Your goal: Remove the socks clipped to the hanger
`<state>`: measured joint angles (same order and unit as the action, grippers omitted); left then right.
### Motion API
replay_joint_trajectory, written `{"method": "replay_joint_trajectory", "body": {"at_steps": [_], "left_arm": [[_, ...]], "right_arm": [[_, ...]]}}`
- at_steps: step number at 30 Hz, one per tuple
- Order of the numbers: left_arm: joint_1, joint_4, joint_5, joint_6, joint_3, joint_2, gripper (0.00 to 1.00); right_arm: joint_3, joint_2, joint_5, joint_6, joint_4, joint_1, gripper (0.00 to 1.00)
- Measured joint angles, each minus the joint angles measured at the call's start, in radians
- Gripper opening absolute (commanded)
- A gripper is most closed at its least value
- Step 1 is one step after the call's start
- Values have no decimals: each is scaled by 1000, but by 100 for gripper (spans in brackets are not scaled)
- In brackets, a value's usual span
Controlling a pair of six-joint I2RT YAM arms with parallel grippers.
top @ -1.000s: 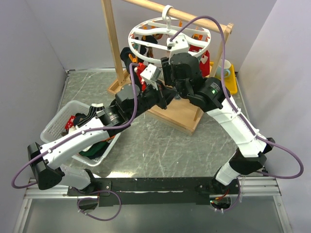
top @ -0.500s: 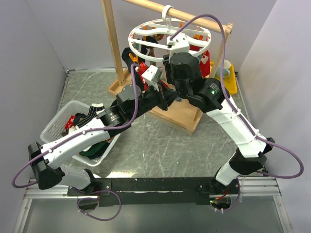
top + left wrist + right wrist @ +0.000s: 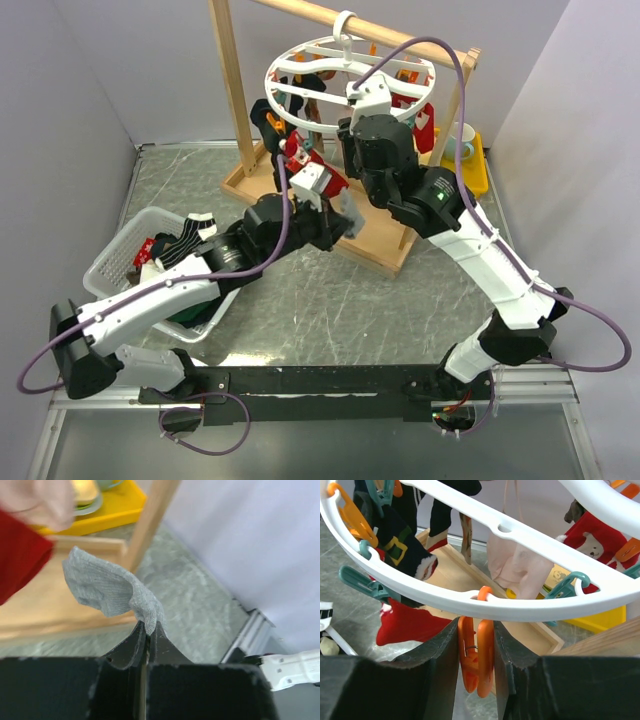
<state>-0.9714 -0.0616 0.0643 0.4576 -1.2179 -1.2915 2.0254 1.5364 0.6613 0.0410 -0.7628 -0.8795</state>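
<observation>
I should next carry my left gripper left in the top view, over the white basket, and release the grey sock, as other socks already lie there.
The white round hanger [image 3: 300,72] hangs by its hook from the wooden rack, with several socks clipped under it. In the right wrist view its rim [image 3: 530,607] crosses the frame, with a black sock [image 3: 400,550], a red sock [image 3: 405,625] and a pale pink sock [image 3: 520,570] behind it. My right gripper [image 3: 476,655] is shut on an orange clip [image 3: 479,665] that holds no sock; in the top view it [image 3: 352,128] sits at the ring's near rim. My left gripper [image 3: 149,630] is shut on a grey sock [image 3: 107,587], held below the hanger over the rack's base [image 3: 346,216].
A white basket [image 3: 112,262] holding several socks stands at the left. The wooden rack's base [image 3: 375,240] and posts [image 3: 232,90] stand under the hanger. A yellow tray [image 3: 474,165] with a cup sits at the back right. Grey walls close in on both sides.
My left gripper has drawn back and down from the hanger with the grey sock in it, free of the clip. My right gripper has stayed at the ring's near rim.
</observation>
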Motion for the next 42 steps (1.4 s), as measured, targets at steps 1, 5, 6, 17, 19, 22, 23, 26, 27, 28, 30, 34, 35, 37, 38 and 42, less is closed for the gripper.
{"method": "replay_joint_trajectory", "body": {"at_steps": [1,5,6,17,19,22,23,26,27,28,30,34,35,37,38,42], "left_arm": [[0,-30,20,-5,0,16,1],[0,-133,102,-27,0,100,1],[0,-162,127,-34,0,124,1],[132,-488,282,-29,-10,282,1],[185,-545,302,-24,-9,315,1],[258,-591,336,-15,14,376,1],[282,-603,345,-13,27,396,1],[357,-634,361,0,70,444,1],[381,-646,365,2,82,452,1],[399,-656,369,4,90,452,1],[436,-673,379,5,106,446,1],[510,-709,407,1,142,409,1],[532,-716,413,-1,153,396,1],[575,-733,428,-3,177,376,1],[597,-737,440,-5,188,370,1],[660,-760,480,-11,206,352,1]], "right_arm": [[-5,-5,-2,2,3,0,32],[-26,-23,-8,6,19,0,33],[-34,-29,-9,7,25,0,33],[-88,-79,-16,19,61,8,50],[-102,-89,-18,22,60,13,57],[-108,-96,-21,24,53,14,64],[-107,-97,-22,25,51,15,66],[-107,-97,-24,28,48,18,71],[-107,-97,-26,29,44,20,73],[-107,-97,-26,29,43,21,73],[-110,-98,-27,32,43,26,75],[-135,-114,-31,37,42,35,75],[-138,-120,-32,38,40,37,75],[-149,-133,-34,40,42,42,75],[-156,-143,-35,40,41,43,75],[-181,-178,-38,43,45,50,75]]}}
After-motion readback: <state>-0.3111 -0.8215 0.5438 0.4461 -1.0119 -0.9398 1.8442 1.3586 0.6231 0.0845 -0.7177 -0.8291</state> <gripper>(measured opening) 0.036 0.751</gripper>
